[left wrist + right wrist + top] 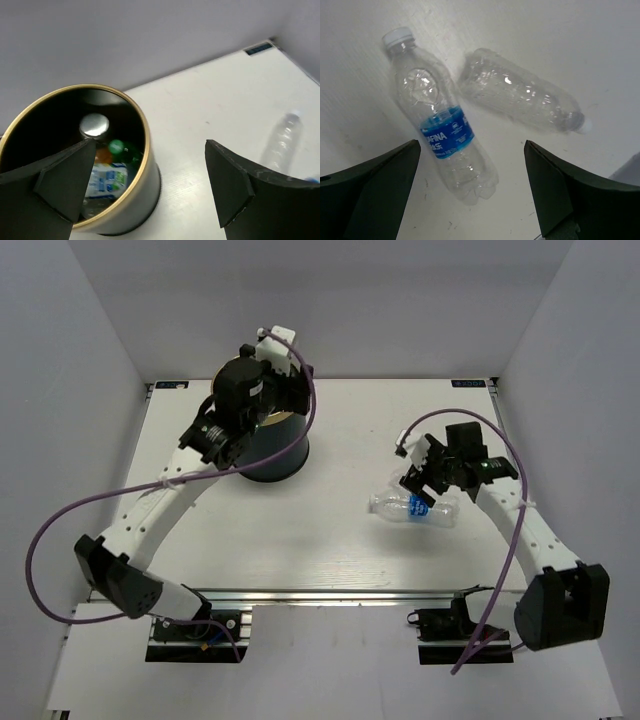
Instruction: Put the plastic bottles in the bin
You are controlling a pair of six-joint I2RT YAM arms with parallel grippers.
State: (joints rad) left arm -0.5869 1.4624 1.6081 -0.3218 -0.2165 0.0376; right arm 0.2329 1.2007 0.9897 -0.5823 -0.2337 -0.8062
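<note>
My right gripper turns in line with the blue-label bottle and lowers onto its blue label (415,508) (442,135) next, as the bottle lies angled below my open fingers.
The dark bin (285,455) with a gold rim (146,145) stands at the back left. Inside it lie a green bottle (118,147), an orange one (102,156) and a clear one with a blue-green label (107,182). My left gripper (280,395) (150,150) is open and empty above the bin's right rim. Two clear bottles lie on the table at the right: one with a blue label (442,135) (415,508) and a crinkled one without a label (520,97). My right gripper (422,482) (470,147) is open above the blue-label bottle's base, not touching it.
White walls close in the table (300,540) at the back and both sides. A purple cable (60,520) loops off the left arm beyond the table's left edge. A clear bottle (282,140) shows far right in the left wrist view.
</note>
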